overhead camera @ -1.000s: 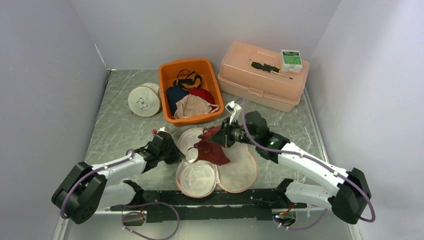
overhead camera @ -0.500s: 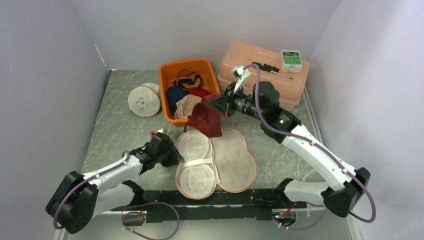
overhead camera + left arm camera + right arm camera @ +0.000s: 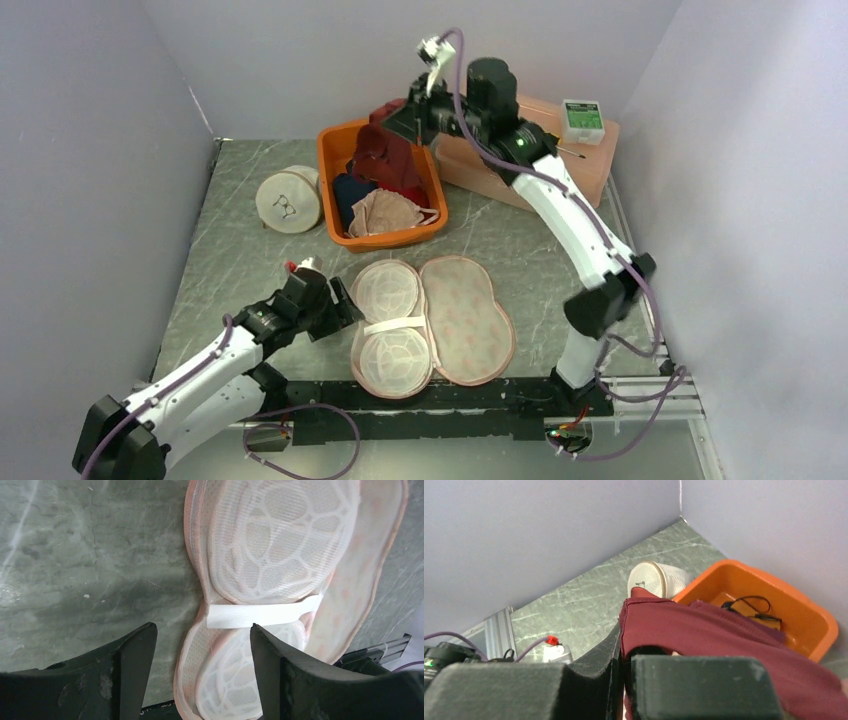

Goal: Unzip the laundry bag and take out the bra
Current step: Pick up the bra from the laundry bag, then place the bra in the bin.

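The maroon bra goes down toward the orange bin with my right gripper next and is released over the bin's inside, since the bin already holds the other garments.
The laundry bag (image 3: 470,320) lies unzipped and spread flat on the table, its mesh half (image 3: 280,545) on the left with a white strap (image 3: 260,615) across it. My left gripper (image 3: 338,305) is open at the bag's left edge, its jaws (image 3: 202,630) straddling the rim and touching nothing. High above the orange bin (image 3: 325,170), my right gripper (image 3: 405,115) is shut on the dark red bra (image 3: 388,160). The bra hangs down toward the bin. In the right wrist view the bra (image 3: 704,630) is pinched between the right gripper's jaws (image 3: 626,655).
The orange bin (image 3: 804,615) holds several other garments. A round white mesh bag (image 3: 288,200) stands left of it. A peach lidded box (image 3: 580,170) at the back right carries a small green-and-white box (image 3: 582,115). Grey walls close in on three sides.
My right arm lifted the bra out of the open bag and carried it up and back over the orange bin. My left gripper opened, let go of the bag's edge and drew back slightly.
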`<state>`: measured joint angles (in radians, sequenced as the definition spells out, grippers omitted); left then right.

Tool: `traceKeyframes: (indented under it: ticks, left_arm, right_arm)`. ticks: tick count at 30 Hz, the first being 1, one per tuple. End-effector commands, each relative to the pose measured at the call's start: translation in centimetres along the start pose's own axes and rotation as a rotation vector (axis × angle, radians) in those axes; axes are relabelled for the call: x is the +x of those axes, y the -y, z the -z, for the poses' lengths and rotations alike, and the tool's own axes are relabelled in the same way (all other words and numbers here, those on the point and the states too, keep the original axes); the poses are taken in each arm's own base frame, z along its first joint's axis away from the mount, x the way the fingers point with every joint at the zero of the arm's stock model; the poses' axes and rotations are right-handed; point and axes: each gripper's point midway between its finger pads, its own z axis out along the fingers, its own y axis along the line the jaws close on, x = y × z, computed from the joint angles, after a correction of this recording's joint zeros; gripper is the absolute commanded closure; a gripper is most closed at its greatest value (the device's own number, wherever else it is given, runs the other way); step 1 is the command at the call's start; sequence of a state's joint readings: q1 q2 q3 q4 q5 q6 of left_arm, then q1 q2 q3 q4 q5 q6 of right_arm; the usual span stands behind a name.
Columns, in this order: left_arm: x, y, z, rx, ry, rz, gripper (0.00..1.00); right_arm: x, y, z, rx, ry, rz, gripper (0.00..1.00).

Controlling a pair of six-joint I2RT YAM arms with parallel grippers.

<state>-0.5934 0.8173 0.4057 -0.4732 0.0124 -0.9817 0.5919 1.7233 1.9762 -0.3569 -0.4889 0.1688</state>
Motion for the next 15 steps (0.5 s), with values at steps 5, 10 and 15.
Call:
traceKeyframes:
  ticks: [5,10,15]
  left_arm:
    - [-2.0,-0.1,2.6,-0.03,0.096,-0.022,0.26]
    - [-1.7,-0.7,2.3,-0.048,0.096,-0.013,0.27]
    - [-1.6,-0.9,1.8,-0.059,0.083,-0.016,0.27]
  right_arm:
    - [1.2,4.2,-3.3,-0.1,-0.127,0.067,1.0]
    - [7.6,9.4,-4.1,-0.061,-0.213,0.028,1.0]
    - [11.9,11.6,-5.5,-0.065,-0.278,0.027,1.0]
